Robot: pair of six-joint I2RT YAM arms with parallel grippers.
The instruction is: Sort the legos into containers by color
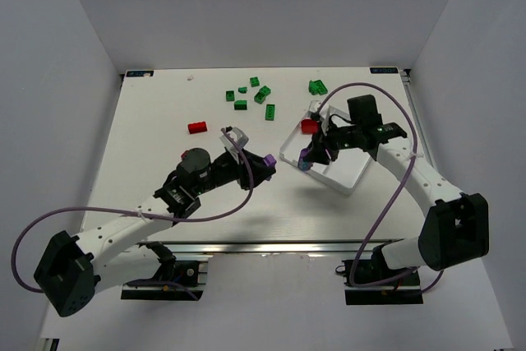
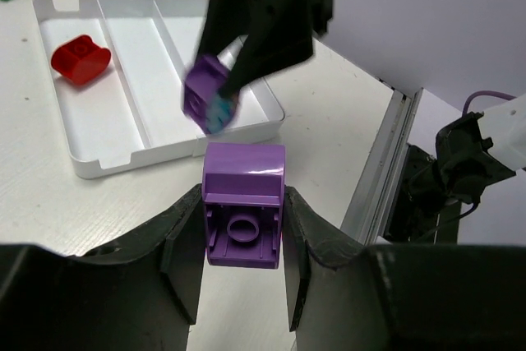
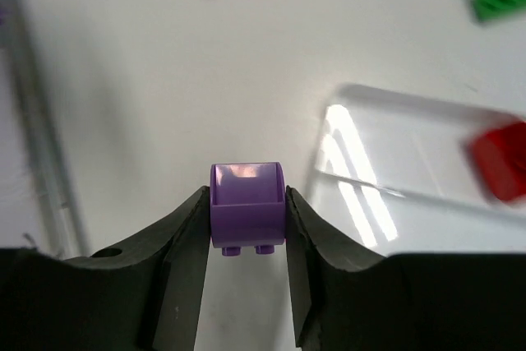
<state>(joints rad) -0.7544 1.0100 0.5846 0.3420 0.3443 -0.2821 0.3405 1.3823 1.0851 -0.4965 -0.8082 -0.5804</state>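
The tray's middle section (image 1: 329,154) (image 3: 425,226) beside the red brick's is empty, so my right gripper will next move outward, then lower the rounded purple brick and let go of it there.
My left gripper (image 1: 268,164) is shut on a purple brick (image 2: 244,172), held above the table just left of the white three-compartment tray (image 1: 350,177). My right gripper (image 1: 307,158) is shut on a rounded purple brick (image 3: 247,211), held over the tray's near left corner. That brick also shows in the left wrist view (image 2: 209,101). A red rounded brick (image 1: 309,126) lies in the tray's far compartment (image 2: 80,59). Several green bricks (image 1: 263,94) and one red brick (image 1: 197,127) lie on the table behind.
One more green brick (image 1: 317,86) lies just beyond the tray. The two grippers are close together at the tray's left side. The table's near edge with its metal rail (image 2: 386,162) runs in front of the left gripper.
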